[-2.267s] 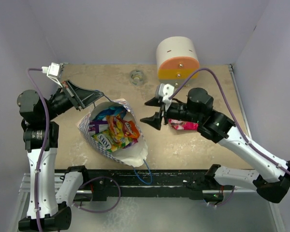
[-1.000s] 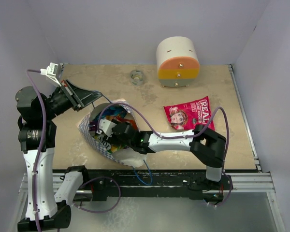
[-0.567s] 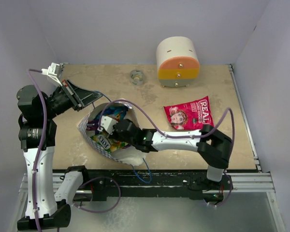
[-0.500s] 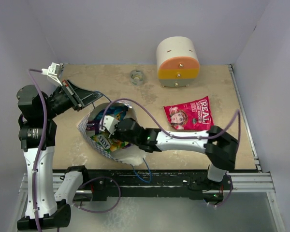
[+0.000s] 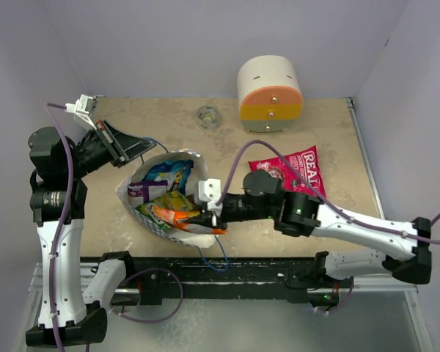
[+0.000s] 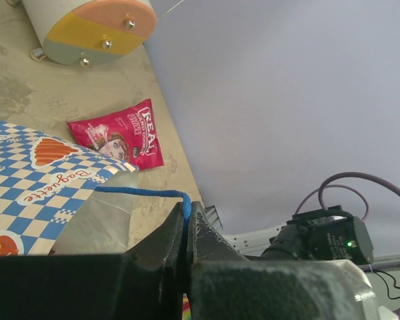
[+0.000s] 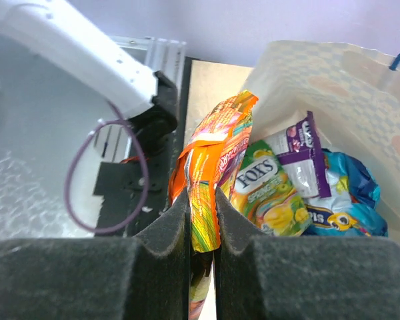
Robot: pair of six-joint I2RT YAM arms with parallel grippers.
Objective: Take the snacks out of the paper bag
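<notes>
My right gripper should next swing outward and to the right in the top view, over the pink packet [image 5: 290,172] to let go, as that is clear of the bag [image 5: 182,163].
The paper bag [image 5: 182,163] sits at the table's left, mouth open upward, with several snacks [image 5: 161,196] inside. My left gripper [image 5: 147,148] is shut on the bag's blue cord handle [image 6: 140,193], holding the mouth up. My right gripper [image 7: 202,195] is shut on an orange-yellow packet [image 7: 210,157] at the bag's mouth [image 5: 177,216]. Beside it lie a green Fox's packet [image 7: 270,193], a purple packet [image 7: 300,150] and a blue one [image 7: 350,193]. A pink packet [image 5: 290,172] lies flat on the table to the bag's right.
A rounded cream, orange and yellow drawer box [image 5: 270,89] stands at the back. A small round clear thing [image 5: 207,116] sits left of it. The black rail [image 5: 227,275] runs along the near edge. Grey walls close in the left, back and right sides.
My right gripper closed on the orange-yellow packet inside the bag and drew back toward the bag's mouth, its arm swinging out to the right. The left gripper kept its hold on the handle.
</notes>
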